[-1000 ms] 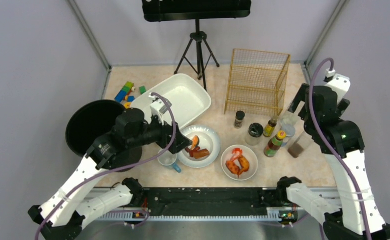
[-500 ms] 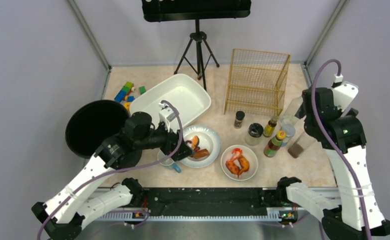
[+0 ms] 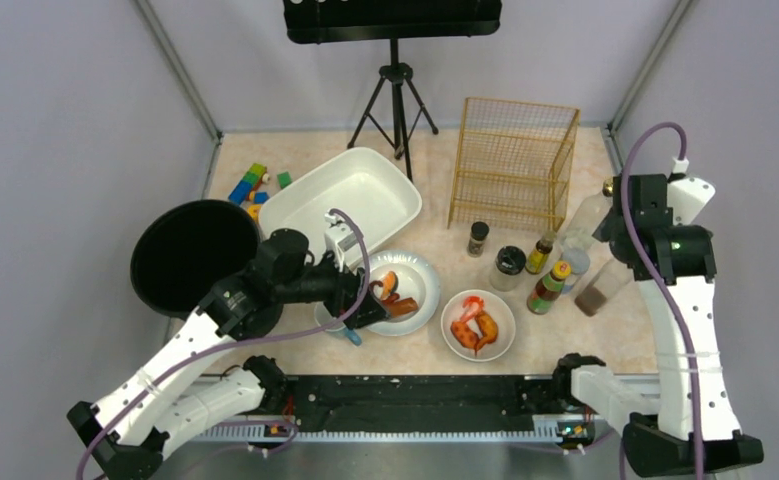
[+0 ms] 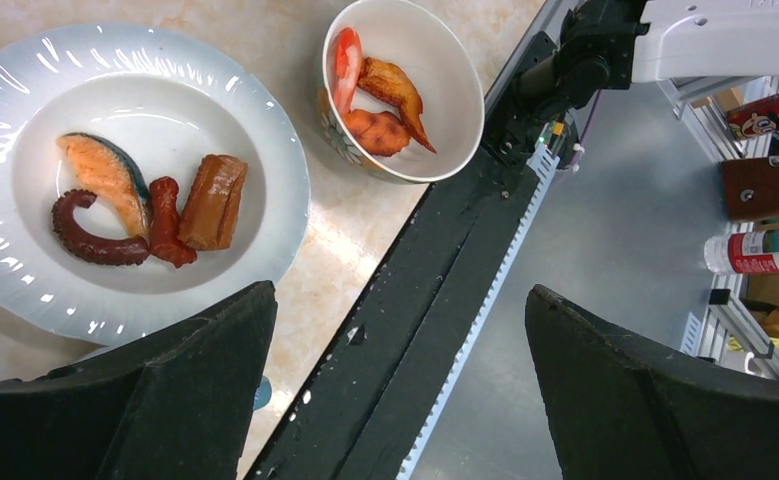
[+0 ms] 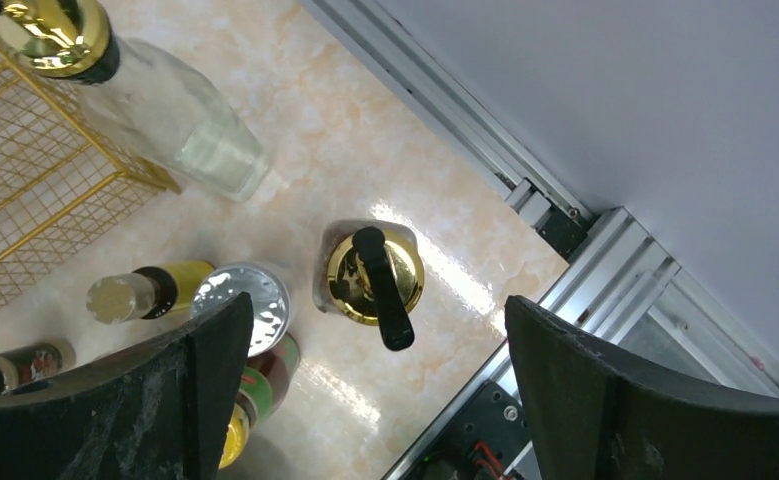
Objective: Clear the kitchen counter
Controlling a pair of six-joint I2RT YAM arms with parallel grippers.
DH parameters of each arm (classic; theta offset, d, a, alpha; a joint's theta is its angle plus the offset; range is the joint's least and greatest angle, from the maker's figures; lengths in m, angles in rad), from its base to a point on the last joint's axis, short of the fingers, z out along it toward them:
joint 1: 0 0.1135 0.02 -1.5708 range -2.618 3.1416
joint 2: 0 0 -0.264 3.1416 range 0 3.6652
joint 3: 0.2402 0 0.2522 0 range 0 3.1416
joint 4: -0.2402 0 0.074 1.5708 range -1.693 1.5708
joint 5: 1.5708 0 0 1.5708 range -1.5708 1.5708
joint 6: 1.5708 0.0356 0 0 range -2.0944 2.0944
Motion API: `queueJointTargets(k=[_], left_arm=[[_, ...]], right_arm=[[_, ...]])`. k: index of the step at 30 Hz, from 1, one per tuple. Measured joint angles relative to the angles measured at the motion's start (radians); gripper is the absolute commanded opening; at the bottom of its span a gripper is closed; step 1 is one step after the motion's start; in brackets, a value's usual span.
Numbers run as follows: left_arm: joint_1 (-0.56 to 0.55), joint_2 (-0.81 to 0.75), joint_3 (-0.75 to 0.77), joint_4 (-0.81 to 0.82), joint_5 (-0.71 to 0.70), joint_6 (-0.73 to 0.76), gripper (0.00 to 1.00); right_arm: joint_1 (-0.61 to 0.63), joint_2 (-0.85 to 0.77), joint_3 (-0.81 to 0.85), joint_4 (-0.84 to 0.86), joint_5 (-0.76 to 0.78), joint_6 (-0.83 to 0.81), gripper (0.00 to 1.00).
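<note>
My right gripper moves down over the jar's gold lid [image 5: 373, 277] next until its open fingers straddle the lid's rim, then closes, since the lid sits below them.
The kitchen counter [image 3: 565, 345] holds a white plate [image 3: 420, 272] with salmon, an octopus arm, a sausage and a brown piece [image 4: 213, 200], and a white bowl [image 3: 502, 343] of shrimp and wings [image 4: 385, 95]. My left gripper [image 3: 369, 300] is open and empty at the plate's near-left rim; in the left wrist view [image 4: 400, 400] the gap between its fingers lies over the front rail. My right gripper [image 3: 613, 230] is open and empty above a gold-lidded jar [image 5: 375, 275] at the right, with a clear bottle [image 5: 165, 110] beside it.
A white tub [image 3: 340, 200], toy blocks [image 3: 250, 185] and a black round pan [image 3: 190, 255] are at the left. A gold wire rack [image 3: 513, 165] and a tripod [image 3: 395, 100] stand at the back. Small bottles and jars [image 3: 540, 270] cluster beside the rack. A cup [image 3: 335, 322] sits under my left wrist.
My left arm has moved right and toward the front, to the plate's edge. My right gripper has shifted toward the front and slightly to the right over the jar.
</note>
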Motion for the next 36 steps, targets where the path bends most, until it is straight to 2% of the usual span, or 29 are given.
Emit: queueJointTargets(k=[11,22,27,32,36], left_arm=[[-0.001,-0.020,-0.009,0.007,0.004,0.000,0.98],[-0.001,-0.020,-0.013,0.007,0.003,0.000,0.98],[-0.001,-0.020,-0.013,0.007,0.003,0.000,0.98],[-0.001,-0.020,-0.013,0.007,0.003,0.000,0.99],[-0.001,-0.020,-0.013,0.007,0.003,0.000,0.99]], right_arm=[[-0.222,-0.001,-0.135,0.148,-0.176,-0.124,0.81],[-0.237,-0.013,-0.161,0.198,-0.240,-0.169,0.41],[-0.237,-0.014,-0.161,0.202,-0.243,-0.182,0.30],[-0.237,-0.014,-0.161,0.203,-0.243,-0.188,0.00],[-0.237,-0.014,-0.161,0.203,-0.242,-0.194,0.00]])
